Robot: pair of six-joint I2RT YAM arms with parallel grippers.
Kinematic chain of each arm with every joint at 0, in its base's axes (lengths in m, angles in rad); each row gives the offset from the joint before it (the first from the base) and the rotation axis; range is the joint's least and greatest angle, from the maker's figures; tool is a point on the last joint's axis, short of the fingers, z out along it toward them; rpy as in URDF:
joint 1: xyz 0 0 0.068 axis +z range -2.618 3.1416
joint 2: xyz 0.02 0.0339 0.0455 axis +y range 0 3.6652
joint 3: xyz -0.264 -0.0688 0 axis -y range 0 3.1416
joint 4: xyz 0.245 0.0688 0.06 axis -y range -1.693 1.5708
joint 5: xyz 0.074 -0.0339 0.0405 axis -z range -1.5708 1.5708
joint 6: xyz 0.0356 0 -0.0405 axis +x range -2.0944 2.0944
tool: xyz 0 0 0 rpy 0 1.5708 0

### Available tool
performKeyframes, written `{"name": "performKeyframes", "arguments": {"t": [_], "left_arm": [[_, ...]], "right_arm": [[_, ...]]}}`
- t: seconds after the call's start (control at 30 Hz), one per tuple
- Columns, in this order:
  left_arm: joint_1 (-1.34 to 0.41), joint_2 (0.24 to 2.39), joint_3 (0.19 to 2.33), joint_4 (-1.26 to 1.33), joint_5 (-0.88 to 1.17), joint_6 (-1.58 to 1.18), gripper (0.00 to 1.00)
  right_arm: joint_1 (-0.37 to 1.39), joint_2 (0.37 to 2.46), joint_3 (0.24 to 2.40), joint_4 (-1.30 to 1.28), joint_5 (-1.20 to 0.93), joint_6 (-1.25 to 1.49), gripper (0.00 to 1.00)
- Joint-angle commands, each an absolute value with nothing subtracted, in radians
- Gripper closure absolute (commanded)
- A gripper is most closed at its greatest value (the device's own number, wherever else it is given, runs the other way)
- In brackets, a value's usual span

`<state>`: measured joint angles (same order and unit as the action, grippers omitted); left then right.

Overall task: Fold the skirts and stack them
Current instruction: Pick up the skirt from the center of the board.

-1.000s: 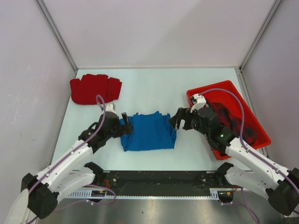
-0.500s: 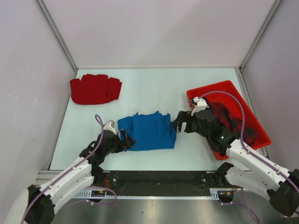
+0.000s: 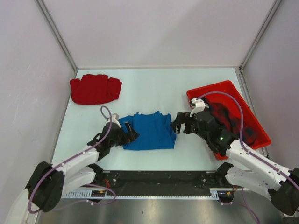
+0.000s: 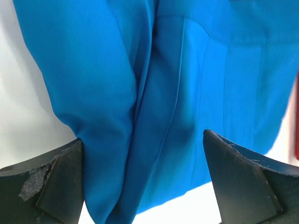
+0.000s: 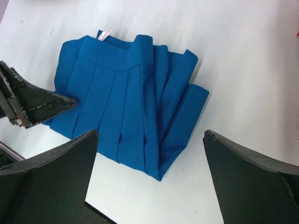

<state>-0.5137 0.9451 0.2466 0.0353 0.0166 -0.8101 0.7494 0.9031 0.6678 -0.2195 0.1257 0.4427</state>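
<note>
The side fold of the blue skirt lies between my left gripper's fingers and runs on outward, so I will next move that gripper gently outward along the fold and close on the layers.
The blue pleated skirt (image 3: 148, 131) lies folded on the table's middle. It fills the left wrist view (image 4: 187, 84) and shows in the right wrist view (image 5: 131, 102). My left gripper (image 3: 129, 133) is open at the skirt's left edge, jaws wide either side of a fold. My right gripper (image 3: 176, 124) is open just off the skirt's right edge. The red pleated skirt (image 3: 95, 88) lies folded at the back left. The plaid skirt (image 3: 233, 122) lies in the red tray (image 3: 219, 88), partly hidden by my right arm.
The red tray sits at the table's right edge. Grey walls close in the table on three sides. The left gripper's finger (image 5: 32, 105) shows in the right wrist view at the skirt's far edge.
My left gripper came down at the blue skirt's left edge. The right gripper shifted slightly closer to the skirt's right edge.
</note>
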Motion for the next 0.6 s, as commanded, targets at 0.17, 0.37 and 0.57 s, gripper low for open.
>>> {"name": "performKeyframes", "arguments": {"t": [0.17,0.37,0.57], "left_arm": [[-0.491,1.264,0.371,0.083,-0.018,-0.729,0.00],[-0.491,1.399,0.420,0.078,-0.014,-0.733,0.08],[-0.499,1.509,0.482,0.064,0.035,-0.713,0.47]], "right_arm": [[0.755,0.894,0.670,-0.189,0.144,0.413,0.00],[0.758,0.900,0.670,-0.186,0.156,0.396,0.00],[0.752,0.903,0.670,-0.189,0.176,0.387,0.00]]}}
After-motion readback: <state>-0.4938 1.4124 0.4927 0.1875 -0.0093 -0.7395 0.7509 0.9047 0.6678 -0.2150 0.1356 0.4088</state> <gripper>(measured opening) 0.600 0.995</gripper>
